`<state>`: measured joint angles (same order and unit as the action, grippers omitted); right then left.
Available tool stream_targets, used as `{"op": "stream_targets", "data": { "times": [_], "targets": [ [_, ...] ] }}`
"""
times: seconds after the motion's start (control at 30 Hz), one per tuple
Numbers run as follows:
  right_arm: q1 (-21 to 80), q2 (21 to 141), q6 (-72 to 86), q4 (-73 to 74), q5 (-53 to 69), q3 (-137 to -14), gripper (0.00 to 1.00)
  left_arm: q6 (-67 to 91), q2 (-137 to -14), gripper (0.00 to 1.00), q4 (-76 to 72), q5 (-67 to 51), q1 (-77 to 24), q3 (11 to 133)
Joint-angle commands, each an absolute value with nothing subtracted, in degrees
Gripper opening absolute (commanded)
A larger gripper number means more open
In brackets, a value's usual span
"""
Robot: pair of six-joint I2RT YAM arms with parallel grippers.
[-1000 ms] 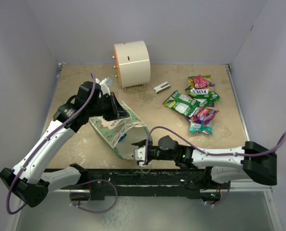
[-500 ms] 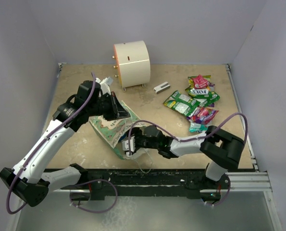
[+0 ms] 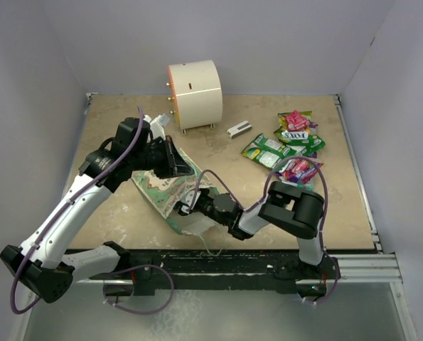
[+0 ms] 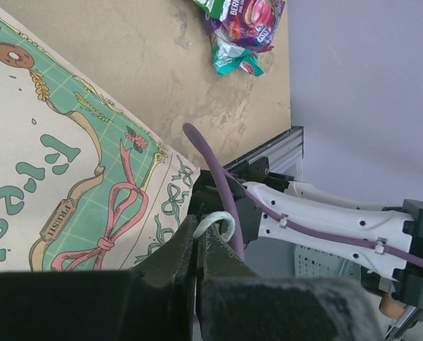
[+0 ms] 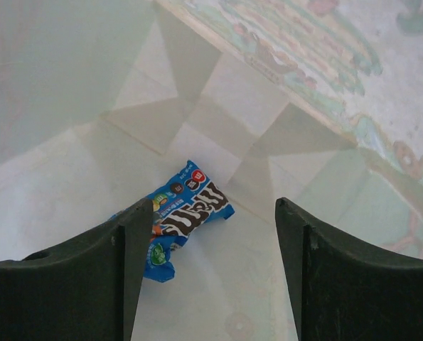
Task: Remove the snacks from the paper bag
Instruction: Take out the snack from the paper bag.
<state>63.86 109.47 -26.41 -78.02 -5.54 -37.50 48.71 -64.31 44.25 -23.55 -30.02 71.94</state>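
The blue candy packet lies at a slant, so the right gripper needs to turn in line with it next and come down over the packet's near end (image 5: pixel 168 236).
The paper bag (image 3: pixel 170 189) lies on its side, its mouth toward the near edge. My left gripper (image 3: pixel 183 168) is shut on the bag's thin white loop handle (image 4: pixel 216 222) and holds the upper edge up; the bag's patterned side (image 4: pixel 69 163) covers only the left part of the left wrist view. My right gripper (image 5: pixel 212 206) is open inside the bag's white interior. One blue candy packet (image 5: pixel 186 213) lies on the bag's inner floor, next to the left finger (image 5: pixel 119 277) and not gripped. From above, the right fingers are hidden in the bag's mouth. Several snacks (image 3: pixel 289 145) lie piled at the right.
A white cylinder with an orange rim (image 3: pixel 195 92) stands at the back. A small grey-white block (image 3: pixel 239 129) lies to its right. The right arm's wrist (image 3: pixel 224 207) and elbow (image 3: pixel 296 206) crowd the near middle. The table's near edge rail (image 3: pixel 268 259) is close in front of the bag.
My right arm has swung left and pushed its gripper into the bag's mouth. My left gripper has kept its hold on the handle and barely moved.
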Motion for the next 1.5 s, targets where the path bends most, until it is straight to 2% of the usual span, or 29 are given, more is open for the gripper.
{"op": "stream_targets", "data": {
  "times": [0.0,0.37,0.53,0.77,0.97,1.47],
  "targets": [
    [64.8,113.4,-17.9,-93.5,-14.5,-39.1,0.72,47.8,-65.5,0.00,42.2,-26.2,-29.8,75.3],
    [64.9,122.6,-12.7,-94.4,-18.2,-44.3,0.82,46.4,-66.5,0.00,42.3,-28.2,-29.8,75.9],
    [64.9,124.4,-10.8,-90.7,-18.7,-46.3,0.85,46.3,-66.8,0.00,41.9,-28.9,-29.8,76.0],
    [64.9,126.7,-7.4,-81.3,-21.0,-50.5,0.84,45.8,-67.2,0.00,42.1,-29.0,-29.8,76.2],
    [64.9,128.3,-5.5,-73.9,-23.7,-54.4,0.67,45.3,-66.5,0.00,43.8,-28.1,-29.8,76.2],
    [64.9,122.4,-9.0,-77.4,-18.0,-49.7,0.05,44.8,-65.6,0.00,47.6,-24.3,-29.8,76.4]
  ]
}}
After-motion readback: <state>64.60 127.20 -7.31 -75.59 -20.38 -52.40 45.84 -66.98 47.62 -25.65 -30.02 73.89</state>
